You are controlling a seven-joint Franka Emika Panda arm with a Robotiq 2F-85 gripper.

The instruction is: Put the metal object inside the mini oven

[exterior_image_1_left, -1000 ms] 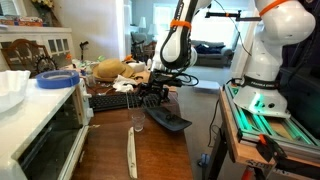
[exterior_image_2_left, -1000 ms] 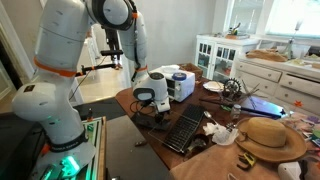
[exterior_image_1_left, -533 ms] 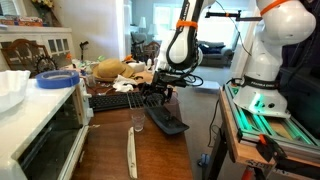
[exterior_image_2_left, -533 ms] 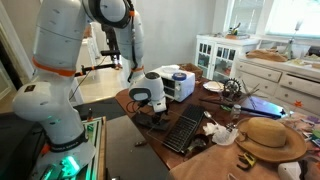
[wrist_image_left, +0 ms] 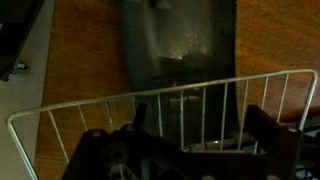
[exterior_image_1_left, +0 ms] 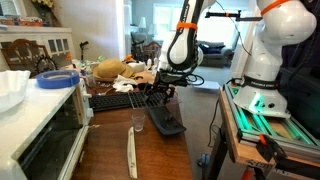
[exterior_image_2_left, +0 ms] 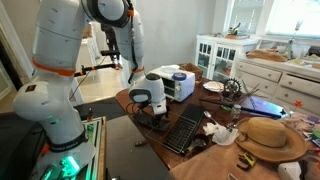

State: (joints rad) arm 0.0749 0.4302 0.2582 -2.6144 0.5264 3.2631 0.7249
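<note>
The wire grid rack [wrist_image_left: 170, 105] already crosses between the gripper's spread fingers, so the gripper will stay low in place and close on the rack's middle wires.
The metal object [exterior_image_1_left: 167, 122] is a flat dark tray lying on the wooden table; in the wrist view the metal object [wrist_image_left: 180, 45] fills the upper middle. My gripper [exterior_image_1_left: 158, 97] hangs just over its far end, open and holding nothing. From the wrist, the gripper [wrist_image_left: 200, 125] shows its dark fingers [wrist_image_left: 262, 128] spread wide, with a wire grid rack [wrist_image_left: 170, 105] crossing the picture between them and over the tray's near end. The mini oven [exterior_image_1_left: 40, 135] stands at the near left, its dark glass front facing the table. In an exterior view the gripper [exterior_image_2_left: 150, 108] is low over the table edge.
A long whitish utensil [exterior_image_1_left: 131, 155] and a small glass [exterior_image_1_left: 137, 120] lie between the oven and the tray. A black keyboard [exterior_image_1_left: 110, 100] sits behind them, and a straw hat [exterior_image_2_left: 268, 138] and clutter cover the far table. A roll of blue tape [exterior_image_1_left: 57, 79] rests on top of the oven.
The arm has shifted slightly sideways over the tray since a second ago, and is still moving slowly. The jaws have stayed open and the tray has turned a little, its near end swinging left.
</note>
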